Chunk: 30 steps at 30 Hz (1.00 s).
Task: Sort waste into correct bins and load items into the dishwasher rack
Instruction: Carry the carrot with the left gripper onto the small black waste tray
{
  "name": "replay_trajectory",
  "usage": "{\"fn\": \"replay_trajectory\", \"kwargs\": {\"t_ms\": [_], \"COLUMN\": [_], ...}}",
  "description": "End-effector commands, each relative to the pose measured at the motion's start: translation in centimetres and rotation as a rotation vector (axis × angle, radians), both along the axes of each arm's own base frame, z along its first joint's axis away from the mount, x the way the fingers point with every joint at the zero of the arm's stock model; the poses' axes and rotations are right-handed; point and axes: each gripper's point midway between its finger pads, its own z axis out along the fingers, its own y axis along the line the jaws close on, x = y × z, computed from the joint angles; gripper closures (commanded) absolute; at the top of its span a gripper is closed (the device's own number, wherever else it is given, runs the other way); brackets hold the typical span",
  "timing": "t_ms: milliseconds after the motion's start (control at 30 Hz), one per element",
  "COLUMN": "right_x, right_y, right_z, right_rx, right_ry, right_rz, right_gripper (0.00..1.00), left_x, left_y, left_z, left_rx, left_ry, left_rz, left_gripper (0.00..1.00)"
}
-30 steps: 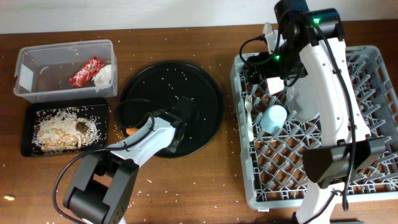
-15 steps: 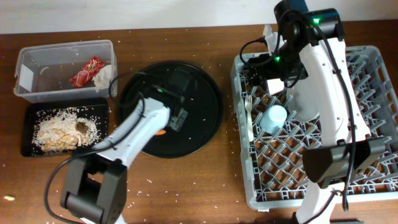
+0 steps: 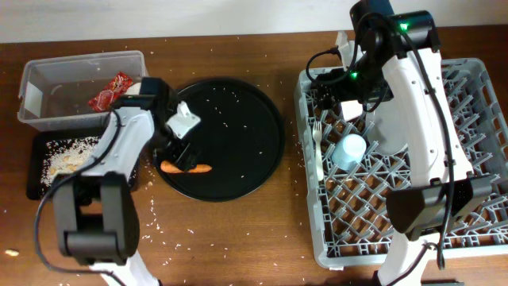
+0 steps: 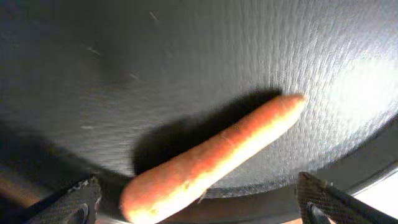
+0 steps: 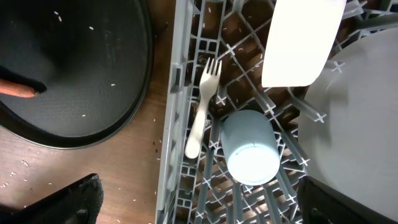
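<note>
The left gripper goes down onto the thick half of the orange carrot next and closes across it, since the open fingers already stand on either side.
An orange carrot (image 3: 186, 168) (image 4: 217, 155) lies free near the front-left rim of the round black tray (image 3: 238, 135). My left gripper (image 3: 178, 151) (image 4: 199, 208) hovers close over it, open, with a finger on each side of the thick end. My right gripper (image 3: 341, 87) (image 5: 205, 211) hangs open over the dishwasher rack (image 3: 476, 103), holding nothing. In the rack are a white fork (image 5: 202, 112), a light-blue cup (image 5: 250, 152) upside down, a grey plate (image 5: 354, 124) and a white spatula (image 5: 305, 43). The clear tub (image 3: 48, 79) holds the red wrapper (image 3: 109, 91) and the napkin (image 3: 135, 94).
The small black tray (image 3: 40, 151) left of the round one holds rice crumbs (image 3: 67, 155); my left arm crosses over its right end. Rice grains are scattered on the wooden table (image 3: 238, 246) and on the round tray.
My left gripper has opened and its arm has swung left across the round tray. The carrot now lies free on the tray. The right arm has not moved.
</note>
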Motion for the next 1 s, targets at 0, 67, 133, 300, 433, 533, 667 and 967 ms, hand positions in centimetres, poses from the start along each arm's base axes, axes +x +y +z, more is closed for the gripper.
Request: {"fn": "replay_trajectory", "kwargs": {"t_ms": [0,67,133,300,433,533,667,967], "right_x": [-0.1,-0.1,-0.1,-0.1,-0.1,-0.1,-0.1,-0.1], "right_y": [0.0,0.0,0.0,0.0,0.0,0.0,0.0,0.0], "right_z": [1.3,1.3,1.3,1.3,1.3,1.3,1.3,1.3], "right_rx": [-0.003,-0.003,-0.003,-0.003,-0.003,-0.003,-0.003,-0.003], "right_ry": [-0.039,-0.039,-0.039,-0.039,-0.039,-0.040,-0.039,-0.039], "right_rz": [0.004,0.004,0.004,0.004,0.004,0.004,0.004,0.004], "right_gripper": [0.01,0.01,0.01,0.01,0.01,0.01,0.01,0.01], "left_x": [-1.3,-1.4,-1.3,-1.1,-1.1,-1.0,-0.1,6.7], "left_y": [0.2,0.4,0.8,1.0,0.9,0.8,0.7,0.7], "left_z": [-2.2,-2.4,-2.7,-5.0,-6.2,-6.2,-5.6,8.0], "left_rx": [0.008,0.017,0.043,0.055,0.054,0.053,0.056,0.044], "left_ry": [0.092,0.099,0.102,0.129,0.146,0.144,0.125,-0.030], "left_rz": [-0.044,-0.045,-0.046,-0.047,-0.046,-0.026,0.042,0.301], "left_gripper": [0.01,0.01,0.04,0.42,0.62,0.78,0.85,0.96]}}
